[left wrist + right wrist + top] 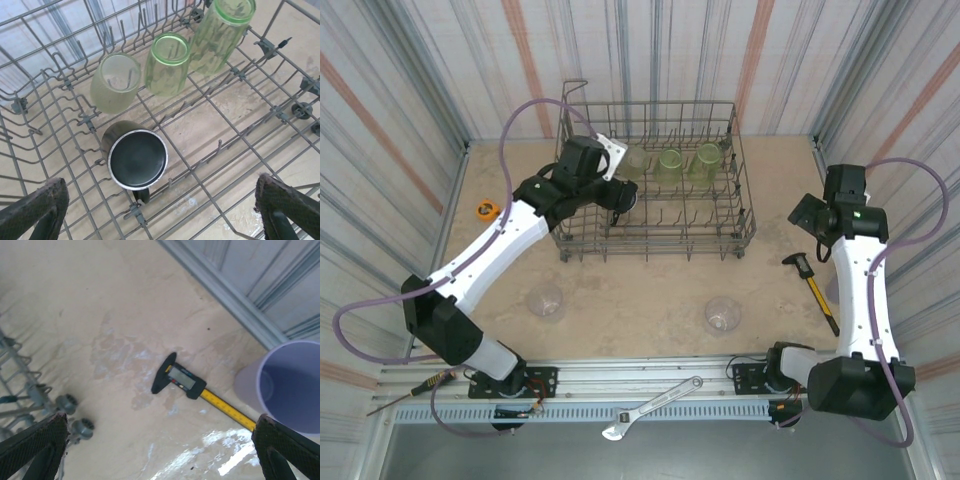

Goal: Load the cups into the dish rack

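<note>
The lavender cup still stands outside the rack (pixel 745 215), so my right gripper will next move back and down and turn onto the lavender cup's rim beside the caliper.
The grey wire dish rack (pixel 745 215) stands at the back middle of the table. In it lean a clear cup (pixel 115 82) and two yellow-green cups (pixel 167 65) (pixel 222 30), side by side. A black cup (pixel 137 160) rests on the rack's floor wires, its round end facing the left wrist camera. My left gripper (pixel 160 212) hovers open just above it, inside the rack's left part, touching nothing. My right gripper (pixel 160 455) hangs open over bare table right of the rack. A pale lavender cup (pixel 290 385) stands by its right finger. Two clear cups (pixel 546 300) (pixel 723 314) sit on the front table.
A black and yellow digital caliper (pixel 185 382) lies under the right gripper. The rack's wheels (pixel 75 415) are at that view's left. An orange tape measure (pixel 486 208) sits at the far left; a wrench (pixel 650 408) and a screwdriver (pixel 410 392) lie on the front rail.
</note>
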Action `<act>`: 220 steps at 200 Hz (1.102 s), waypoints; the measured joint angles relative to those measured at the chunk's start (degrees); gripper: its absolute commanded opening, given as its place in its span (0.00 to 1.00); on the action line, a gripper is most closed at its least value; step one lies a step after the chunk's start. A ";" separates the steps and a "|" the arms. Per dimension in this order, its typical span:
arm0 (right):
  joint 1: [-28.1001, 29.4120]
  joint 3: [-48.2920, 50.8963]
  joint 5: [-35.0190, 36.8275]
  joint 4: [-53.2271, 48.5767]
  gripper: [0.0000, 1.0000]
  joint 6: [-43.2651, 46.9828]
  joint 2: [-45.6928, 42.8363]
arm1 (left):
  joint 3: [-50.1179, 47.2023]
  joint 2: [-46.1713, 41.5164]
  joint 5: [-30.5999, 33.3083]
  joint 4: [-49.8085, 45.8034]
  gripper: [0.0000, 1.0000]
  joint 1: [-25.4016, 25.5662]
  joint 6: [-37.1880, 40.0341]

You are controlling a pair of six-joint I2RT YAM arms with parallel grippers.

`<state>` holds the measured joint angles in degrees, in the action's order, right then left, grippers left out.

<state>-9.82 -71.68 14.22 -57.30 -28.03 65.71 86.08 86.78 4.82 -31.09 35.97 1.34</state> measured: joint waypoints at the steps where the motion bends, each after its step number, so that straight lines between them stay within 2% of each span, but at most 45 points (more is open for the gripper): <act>1: -0.02 0.00 0.04 0.00 0.99 0.00 0.00 | 0.00 0.00 0.02 0.00 0.99 0.04 0.02; 71: -3.23 3.10 5.49 0.00 0.99 -1.99 2.56 | 0.00 0.87 1.20 0.02 0.99 1.05 0.37; 149: -7.98 7.78 5.51 1.07 0.99 -4.81 3.37 | 0.00 0.87 1.92 0.00 0.99 1.68 0.39; 220: -12.07 9.33 5.81 4.46 0.99 -8.41 9.51 | 0.00 1.20 2.32 -0.13 0.99 2.43 0.39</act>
<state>-21.89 -62.35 20.03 -52.84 -36.45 75.22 86.08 87.99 7.14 -31.22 38.39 1.74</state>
